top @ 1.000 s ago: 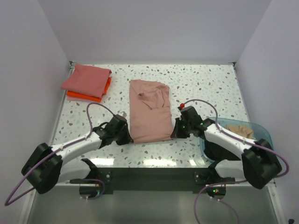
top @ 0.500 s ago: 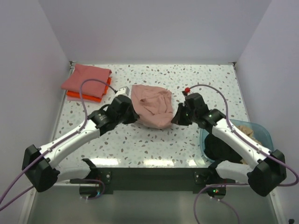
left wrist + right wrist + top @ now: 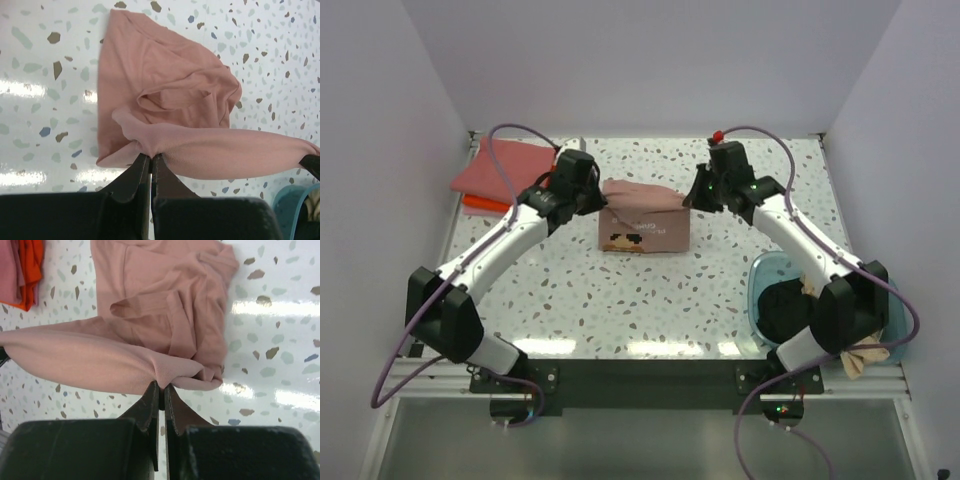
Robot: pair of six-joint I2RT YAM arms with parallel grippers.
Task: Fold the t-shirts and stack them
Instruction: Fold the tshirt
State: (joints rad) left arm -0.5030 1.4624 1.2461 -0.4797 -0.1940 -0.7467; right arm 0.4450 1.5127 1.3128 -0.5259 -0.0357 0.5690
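Observation:
I should next move the t-shirt's raised edge outward and down onto the t-shirt's far end (image 3: 613, 185) (image 3: 123, 31) with my left gripper and then let go, because that end lies bare, outward and below.
The dusty pink t-shirt (image 3: 645, 212) lies mid-table, its near half lifted and carried over the far half, so a brown-and-white print (image 3: 625, 241) shows. My left gripper (image 3: 603, 198) is shut on the left corner of the raised edge, and my right gripper (image 3: 688, 200) is shut on the right corner. The edge hangs stretched between them. In the left wrist view the left gripper (image 3: 151, 156) pinches bunched pink cloth (image 3: 165, 90). In the right wrist view the right gripper (image 3: 161, 385) pinches the same shirt (image 3: 160, 290). A coral red t-shirt (image 3: 505, 168) lies folded on an orange t-shirt (image 3: 483, 206) at the far left.
A translucent blue tub (image 3: 756, 290) stands at the near right, partly behind the right arm. It holds a black t-shirt (image 3: 785, 310), and a tan t-shirt (image 3: 865, 358) hangs at its near edge. White walls close the table on three sides.
Both grippers have carried the pink shirt's near edge away from the arm bases towards the far end. The shirt is now doubled over and its print shows.

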